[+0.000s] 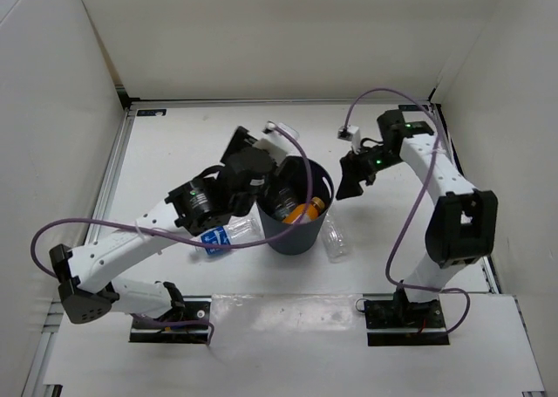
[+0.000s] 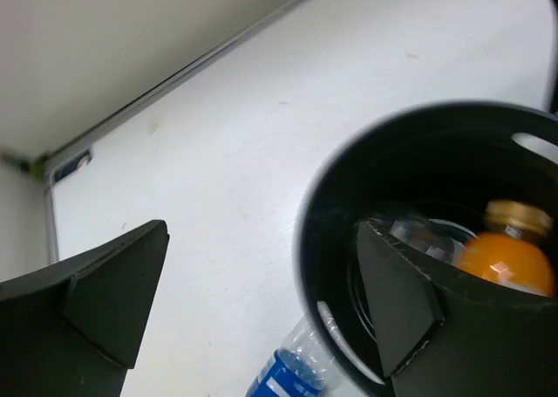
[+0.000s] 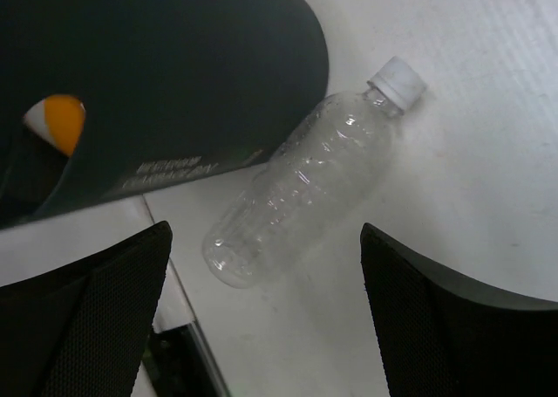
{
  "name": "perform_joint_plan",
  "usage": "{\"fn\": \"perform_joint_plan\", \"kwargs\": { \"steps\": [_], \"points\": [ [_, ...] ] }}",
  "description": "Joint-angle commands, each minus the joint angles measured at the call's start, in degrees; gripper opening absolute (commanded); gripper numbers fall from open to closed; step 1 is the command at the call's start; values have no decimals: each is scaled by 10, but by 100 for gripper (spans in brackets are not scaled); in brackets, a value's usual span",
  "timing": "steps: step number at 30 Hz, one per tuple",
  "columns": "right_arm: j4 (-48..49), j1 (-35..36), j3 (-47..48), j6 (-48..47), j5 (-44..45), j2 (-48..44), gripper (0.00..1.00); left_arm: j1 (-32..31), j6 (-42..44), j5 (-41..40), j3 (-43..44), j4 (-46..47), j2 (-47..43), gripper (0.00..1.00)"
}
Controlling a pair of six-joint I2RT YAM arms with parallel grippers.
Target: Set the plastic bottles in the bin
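Note:
I will next move my right gripper down and toward the bin [image 1: 319,184], onto the top part of the clear bottle, because the bottle's end with the cap sticks out.
The bin [image 1: 319,184] is a dark round bucket between the arms. Inside it lie the orange bottle [image 1: 306,211] and a dark-labelled clear one [image 1: 284,208]. My left gripper [image 1: 266,172] hangs open over the bin's left rim [image 2: 312,240], nothing between its fingers [image 2: 403,303]; a blurred clear bottle [image 2: 420,233] shows below, beside the orange bottle [image 2: 511,263]. A blue-labelled bottle [image 1: 223,236] [image 2: 286,373] lies on the table against the bin's left side. My right gripper [image 1: 351,181] [image 3: 266,310] is open above a clear white-capped bottle [image 3: 305,179] [image 1: 333,239] lying right of the bin [image 3: 174,65].
White walls close the table on the left, back and right. A metal rail [image 1: 113,174] runs along the left edge and another along the back. The arm bases [image 1: 171,317] stand at the near edge, with purple cables looping from each arm.

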Motion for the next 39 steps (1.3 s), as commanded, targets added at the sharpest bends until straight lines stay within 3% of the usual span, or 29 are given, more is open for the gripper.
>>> {"fn": "perform_joint_plan", "kwargs": {
  "steps": [1, 7, 14, 24, 27, 31, 33, 35, 39],
  "points": [
    [21, 24, 16, 106, 22, 36, 90, 33, -96, -121, 25, -54, -47, 100],
    [68, 64, -6, 176, 44, 60, 90, 118, -323, -119, -17, -231, -111, 100],
    [89, 95, -14, 237, 126, 109, 90, 146, -466, -120, -59, -349, -179, 100],
    [20, 105, 66, 241, 198, 219, 90, 148, -526, -103, -78, -403, -196, 100],
    [23, 111, 75, 257, 222, 225, 76, 146, -528, -103, -79, -405, -194, 100],
    [19, 130, 72, 269, 248, 219, 49, 147, -532, -105, -91, -390, -192, 100],
    [20, 129, 64, 277, 257, 209, 43, 149, -523, -105, -97, -372, -189, 100],
    [18, 118, 61, 279, 253, 190, 26, 148, -512, -103, -105, -363, -180, 100],
    [-4, 70, 84, 280, 252, 161, 14, 153, -490, -85, -125, -322, -149, 100]
  ]
}}
